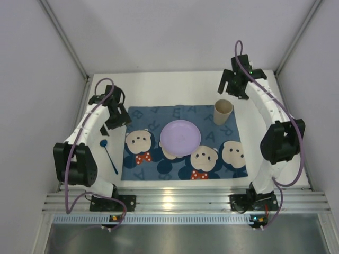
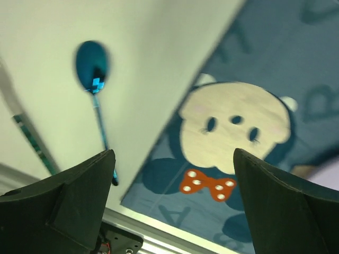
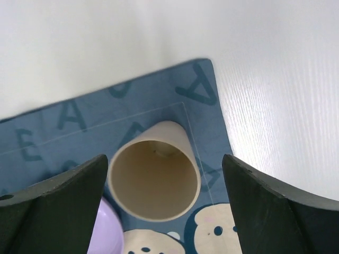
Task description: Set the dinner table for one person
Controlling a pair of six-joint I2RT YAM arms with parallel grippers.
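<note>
I need to move my left gripper back away from the mat next, and then down to the blue spoon's handle near its bowl [image 1: 107,151] [image 2: 97,107].
A blue mouse-print placemat [image 1: 153,116] lies on the white dinner table [image 1: 159,87]. A lilac plate [image 1: 180,137] sits at the mat's middle. A beige cup [image 1: 222,111] stands upright on the mat's far right corner; it also shows in the right wrist view [image 3: 153,180]. A blue spoon [image 1: 108,155] lies on the table left of the mat, also in the left wrist view [image 2: 95,95]. My left gripper [image 1: 117,120] is open and empty above the mat's left edge [image 2: 172,211]. My right gripper [image 1: 233,87] is open and empty above and behind the cup [image 3: 164,222].
An aluminium rail [image 1: 180,202] runs along the table's near edge. White walls enclose the table on the left, right and back. The arm bases are bolted at the near corners.
</note>
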